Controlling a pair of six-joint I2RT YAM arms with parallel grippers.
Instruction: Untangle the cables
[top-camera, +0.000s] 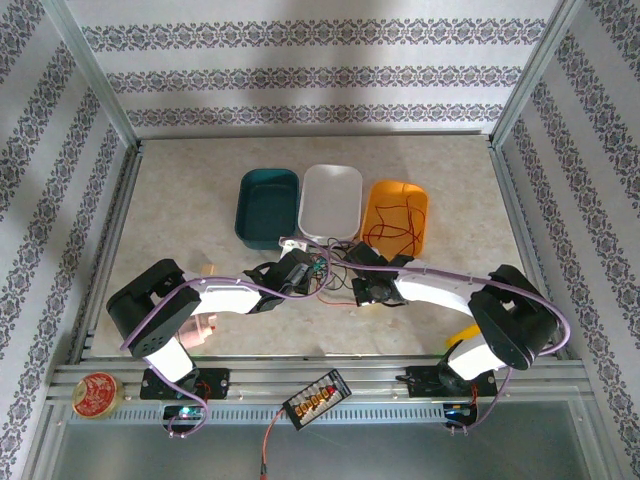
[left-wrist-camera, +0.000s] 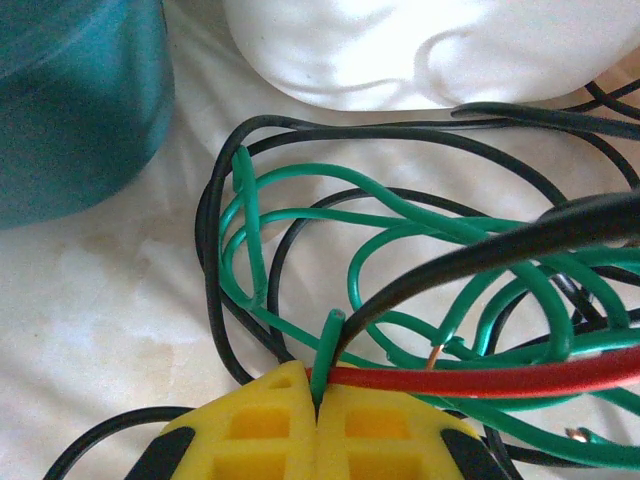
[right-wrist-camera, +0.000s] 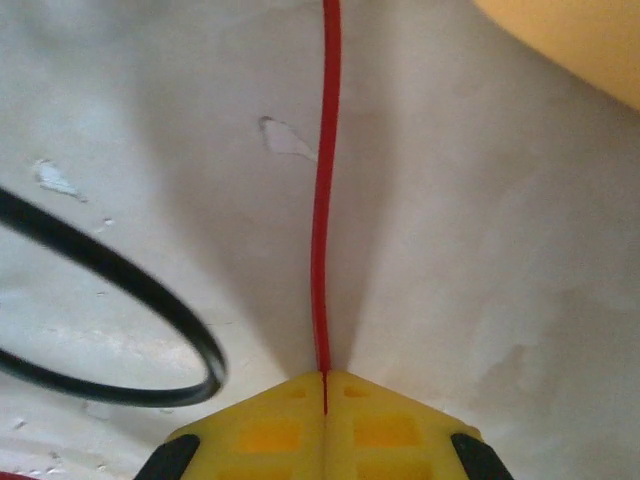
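Note:
The robot's right gripper will rise and pull the red cable outward to release it, since the bare tabletop (top-camera: 460, 218) beside the orange bin is outward of the gripper.
The cables (top-camera: 335, 262) lie as a tangle of green, black and red strands on the table, in front of the bins. My left gripper (left-wrist-camera: 318, 392) is shut on the end of a green cable (left-wrist-camera: 330, 345), which sticks up from between the yellow fingers. A red cable (left-wrist-camera: 480, 380) runs right across the fingertips, and black cables (left-wrist-camera: 215, 230) loop around the green ones. My right gripper (right-wrist-camera: 324, 380) is shut on a red cable (right-wrist-camera: 322, 200) that runs straight away from it over the table. A black cable (right-wrist-camera: 150, 295) loops at its left. From above, the left gripper (top-camera: 303, 270) and the right gripper (top-camera: 368, 285) flank the tangle.
A teal bin (top-camera: 267, 205), a white bin (top-camera: 331, 198) and an orange bin (top-camera: 398, 190) holding a red strand stand in a row behind the tangle. On the front rail sit a round red tin (top-camera: 97, 393) and a black connector strip (top-camera: 315, 400).

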